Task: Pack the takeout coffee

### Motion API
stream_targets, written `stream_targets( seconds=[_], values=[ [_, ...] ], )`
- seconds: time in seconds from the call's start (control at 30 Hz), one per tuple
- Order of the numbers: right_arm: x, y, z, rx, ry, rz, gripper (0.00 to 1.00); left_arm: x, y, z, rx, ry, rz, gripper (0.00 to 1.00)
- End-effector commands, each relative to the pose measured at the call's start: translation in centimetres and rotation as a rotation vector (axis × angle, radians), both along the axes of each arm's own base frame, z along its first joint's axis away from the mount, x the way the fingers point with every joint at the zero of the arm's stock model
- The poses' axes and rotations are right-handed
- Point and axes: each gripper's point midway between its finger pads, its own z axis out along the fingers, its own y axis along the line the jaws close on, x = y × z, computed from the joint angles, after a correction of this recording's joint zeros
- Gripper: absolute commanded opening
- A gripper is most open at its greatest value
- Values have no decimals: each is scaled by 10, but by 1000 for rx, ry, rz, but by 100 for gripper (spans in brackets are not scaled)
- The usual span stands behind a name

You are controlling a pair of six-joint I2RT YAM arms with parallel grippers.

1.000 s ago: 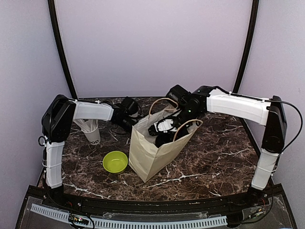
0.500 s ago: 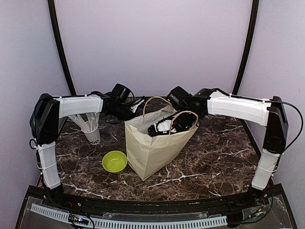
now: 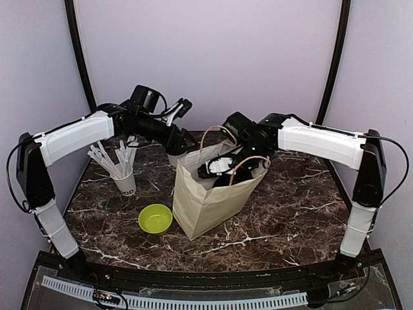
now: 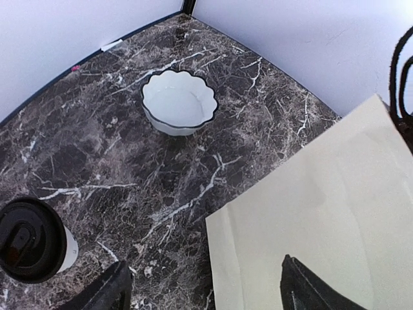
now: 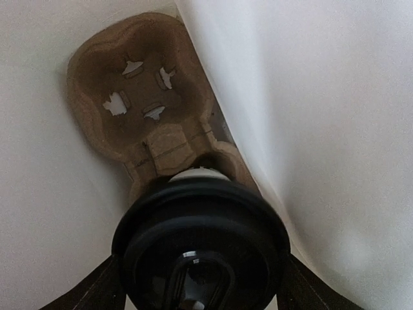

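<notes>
The bag's far handle stands above the bag's rim, to the right of my left gripper in the top view. I will go up and move onto the handle's nearer leg.
One takeout coffee cup [image 5: 200, 242], black lid up, stands deep in the paper bag [image 3: 206, 200] on a brown cardboard carrier [image 5: 139, 84]. My right gripper [image 5: 193, 284] reaches into the bag and straddles this cup. Its fingers [image 5: 90, 290] show just outside the lid, which hides their tips and any contact. The second cup [image 4: 31, 240] stands on the table behind the bag's left corner, also seen from above as a white cup [image 3: 173, 159]. My left gripper [image 4: 205, 274] hovers open and empty between that cup and the bag wall [image 4: 322, 213].
A lime-green bowl [image 3: 155, 218] sits left of the bag at the front. A white cup full of straws [image 3: 122, 174] stands at the left. A white scalloped bowl [image 4: 179, 102] sits near the back wall. The bag's handles [image 3: 248, 161] arch over my right wrist.
My left arm has lifted from beside the bag's rim and swung up toward the back. The bag has shifted slightly and stands straighter. My right gripper has stayed inside the bag.
</notes>
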Motion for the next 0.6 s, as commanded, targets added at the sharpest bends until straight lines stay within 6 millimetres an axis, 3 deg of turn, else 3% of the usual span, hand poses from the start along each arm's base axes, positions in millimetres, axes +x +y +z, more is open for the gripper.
stream_targets(
  seconds=[0.0,0.17,0.37,0.43,0.57],
  values=[
    [-2,1,15,-10,43,-47,82,-17,16,49,-4,-70,-7,83],
    [-9,1,27,18,67,-59,89,-35,24,70,-3,-115,-54,83],
    [-12,-1,34,17,75,-62,94,-72,22,98,-101,-136,-180,85],
    [-13,0,42,29,82,-64,94,-88,19,103,-139,-125,-237,86],
    [-14,1,52,52,73,-63,94,-102,9,102,-137,-118,-275,87]
  ],
)
